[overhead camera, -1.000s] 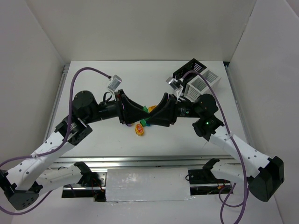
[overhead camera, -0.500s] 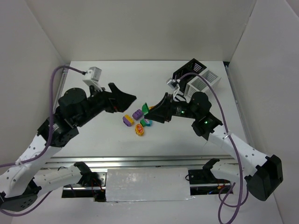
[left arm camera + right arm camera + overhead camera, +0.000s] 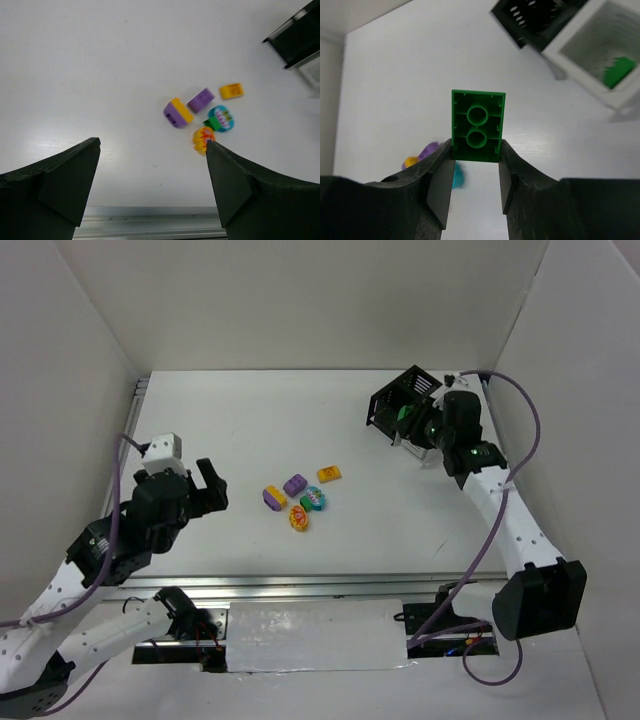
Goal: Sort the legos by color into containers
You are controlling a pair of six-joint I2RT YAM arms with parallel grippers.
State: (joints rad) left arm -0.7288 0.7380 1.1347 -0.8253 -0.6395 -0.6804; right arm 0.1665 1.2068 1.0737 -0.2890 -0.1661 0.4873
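Observation:
The right gripper moves toward the right in the top view next, over the section of the matching green brick in the white container [image 3: 592, 35].
Five legos lie in a cluster mid-table: orange [image 3: 329, 474], purple [image 3: 295, 484], yellow-purple [image 3: 274, 497], teal-green oval [image 3: 314, 500] and red-yellow oval [image 3: 299, 517]. My left gripper [image 3: 210, 490] stands open left of them, holding nothing; its wrist view shows the cluster [image 3: 201, 100] ahead of the fingers. My right gripper [image 3: 476, 145] is shut on a green brick [image 3: 478, 125], held in the air by the containers at the back right. The white container [image 3: 592, 35] has another green brick [image 3: 619, 71] inside. Behind it stands the black container [image 3: 398, 400].
White walls close in the table on the left, back and right. A metal rail [image 3: 150, 222] runs along the near edge. The right arm [image 3: 500, 510] stretches along the right side and covers most of the white container from above.
The left gripper has opened and drawn back to the left, away from the cluster. The right gripper has carried the green brick from mid-table to the containers at the back right.

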